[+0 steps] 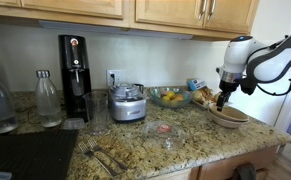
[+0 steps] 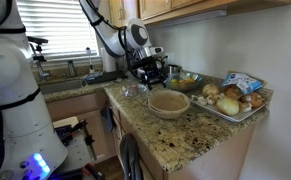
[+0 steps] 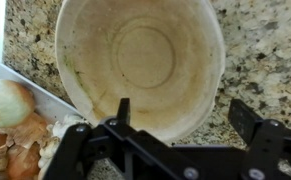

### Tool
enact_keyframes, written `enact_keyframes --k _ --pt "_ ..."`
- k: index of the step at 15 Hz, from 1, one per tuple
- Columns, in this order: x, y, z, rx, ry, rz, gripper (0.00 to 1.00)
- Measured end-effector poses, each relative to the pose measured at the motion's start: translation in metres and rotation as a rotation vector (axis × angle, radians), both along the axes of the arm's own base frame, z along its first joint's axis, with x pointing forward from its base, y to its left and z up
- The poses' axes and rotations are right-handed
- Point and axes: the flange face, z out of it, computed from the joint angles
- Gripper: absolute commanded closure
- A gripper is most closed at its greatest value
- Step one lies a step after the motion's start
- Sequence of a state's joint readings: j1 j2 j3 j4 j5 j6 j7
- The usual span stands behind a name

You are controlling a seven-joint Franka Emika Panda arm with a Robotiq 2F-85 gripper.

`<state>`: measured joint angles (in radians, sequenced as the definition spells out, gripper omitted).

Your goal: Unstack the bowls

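Note:
My gripper lowers one finger inside the top beige bowl and one outside next, then closes, since the top bowl's rim lies just below its open fingers.
The beige bowls (image 1: 229, 116) sit nested on the granite counter near its end and read as one stack in both exterior views (image 2: 169, 103). The wrist view looks down into the cream inside of the top bowl (image 3: 140, 55). My gripper (image 3: 185, 112) is open and empty, just above the stack. One finger is over the bowl's inside and the other is over the counter outside, so the jaws straddle the near rim. The gripper also shows in both exterior views (image 1: 222, 102) (image 2: 150, 72). I cannot tell whether a finger touches the rim.
A white tray of onions and garlic (image 2: 235, 101) lies right beside the bowls and shows in the wrist view (image 3: 10, 105). A glass bowl of yellow fruit (image 1: 169, 96), a chopper (image 1: 128, 103), a small glass dish (image 1: 163, 128), bottles (image 1: 48, 98) and forks (image 1: 100, 155) stand further along.

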<state>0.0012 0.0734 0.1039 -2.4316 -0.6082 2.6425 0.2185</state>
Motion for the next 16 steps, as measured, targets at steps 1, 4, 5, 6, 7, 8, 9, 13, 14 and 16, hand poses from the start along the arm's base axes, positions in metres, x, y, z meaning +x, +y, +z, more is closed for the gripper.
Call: enact_keyframes --k 1,4,5,6,7,8,9,13,14,16 --pt "0.004 -0.001 -0.005 0.001 0.007 -0.006 0.0" --pt "0.011 0.0 -0.016 0.003 0.022 -0.012 0.0" --pt "0.012 0.002 -0.019 0.003 0.024 -0.012 0.0" --pt "0.013 0.003 -0.02 0.004 0.025 -0.014 0.0" --pt "0.014 0.004 -0.022 0.004 0.026 -0.016 0.22" --pt "0.014 0.005 -0.024 0.004 0.029 -0.018 0.26" --pt "0.014 0.005 -0.027 0.004 0.034 -0.021 0.33" --pt "0.015 0.003 -0.04 0.001 0.054 -0.034 0.59" --pt "0.015 0.003 -0.04 0.001 0.054 -0.035 0.66" --pt "0.016 0.005 -0.039 0.001 0.051 -0.031 0.8"
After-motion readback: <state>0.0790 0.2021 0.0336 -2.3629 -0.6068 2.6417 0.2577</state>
